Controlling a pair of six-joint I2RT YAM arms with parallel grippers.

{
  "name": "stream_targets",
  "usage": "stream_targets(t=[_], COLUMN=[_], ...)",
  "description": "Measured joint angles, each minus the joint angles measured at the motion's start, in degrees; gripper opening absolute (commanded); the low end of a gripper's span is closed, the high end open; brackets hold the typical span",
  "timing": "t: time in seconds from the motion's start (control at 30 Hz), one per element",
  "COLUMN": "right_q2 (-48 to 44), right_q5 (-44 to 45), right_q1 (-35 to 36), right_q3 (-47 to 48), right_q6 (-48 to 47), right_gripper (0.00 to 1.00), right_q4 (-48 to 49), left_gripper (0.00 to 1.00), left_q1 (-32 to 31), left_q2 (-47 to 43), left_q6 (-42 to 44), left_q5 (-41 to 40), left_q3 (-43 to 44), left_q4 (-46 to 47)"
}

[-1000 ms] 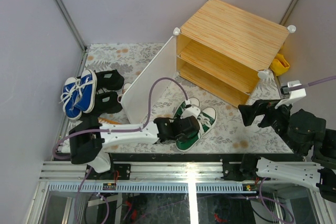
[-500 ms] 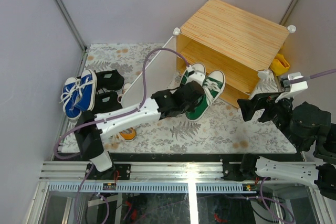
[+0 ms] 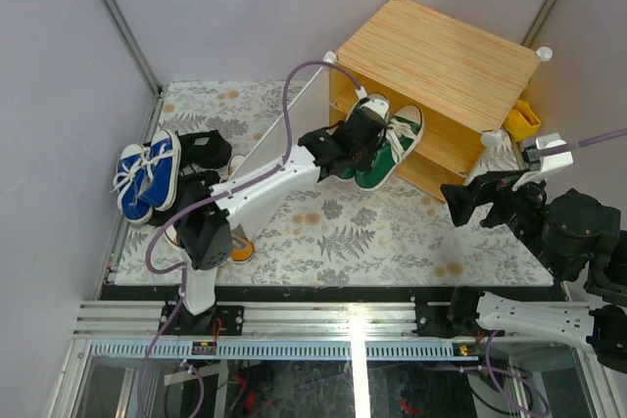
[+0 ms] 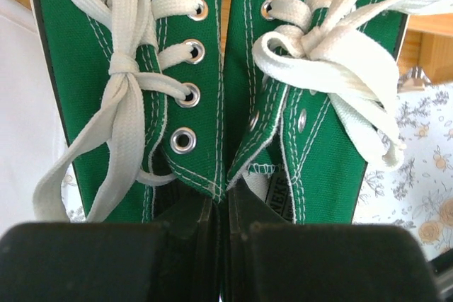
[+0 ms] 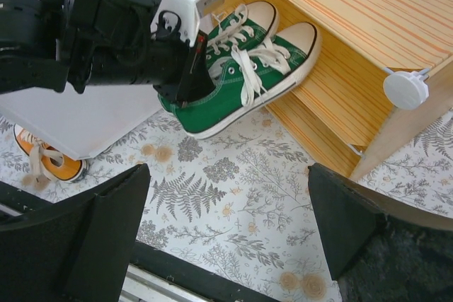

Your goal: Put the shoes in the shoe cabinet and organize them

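Observation:
My left gripper pushes the pair outward beneath the cabinet's top board next and releases. The cabinet's wooden shelf (image 3: pixel 395 98) lies outward and the pair's heels still hang outside.
A pair of green shoes (image 3: pixel 390 147) with white laces hangs side by side in the air, toes at the open front of the shoe cabinet (image 3: pixel 431 56). My left gripper (image 3: pixel 350 151) is shut on the two inner heel edges of the pair. In the left wrist view its black fingers (image 4: pixel 195 231) pinch the green canvas (image 4: pixel 205 167) between them. The right wrist view shows the same green shoes (image 5: pixel 248 76), toes by a wooden shelf (image 5: pixel 333 97). My right gripper (image 5: pixel 226 171) stands open over the floral mat, holding nothing, near the cabinet's right corner.
Blue shoes (image 3: pixel 147 173) and black shoes (image 3: pixel 201 151) lie at the mat's left edge. One orange shoe (image 3: pixel 238 250) lies by the left arm's base. The cabinet's white door (image 5: pixel 106 122) stands open to the left. A yellow object (image 3: pixel 522 119) sits behind the cabinet's right side.
The left arm has carried the green pair from the mat's near edge up and away to the cabinet's open front. The right gripper has barely shifted and stays open.

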Motion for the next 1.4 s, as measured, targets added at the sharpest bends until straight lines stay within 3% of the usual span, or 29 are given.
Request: stream_targets(t=[0.4,0.9,1.13,1.33,1.4], right_q2=[0.0,-0.1,-0.1,-0.2,-0.2], right_q5=[0.0,0.7,1.6,1.9,2.0], right_q1=[0.0,0.0,0.0,0.0,0.0], right_q3=[0.2,1.0,1.0,1.0,1.0], right_q6=[-1.1,-1.4,-1.5,-1.5,-1.5], right_gripper=[1.00,1.00,0.99,0.99,0.99], right_q4=[0.1,0.0,-0.1,-0.5,-0.5], left_gripper=[0.00,0.00,0.00,0.14,0.33], left_q1=[4.2,9.6,11.7,11.9,11.9], left_q2=[6.4,8.9,14.5,17.2,17.6], left_q6=[3.4,5.8,6.0,6.2,6.6], left_q5=[0.9,3.7,7.6,9.4,9.3], left_q3=[8.0,9.7,16.8,17.8,17.8], left_q4=[4.2,12.7,14.3,15.4,16.4])
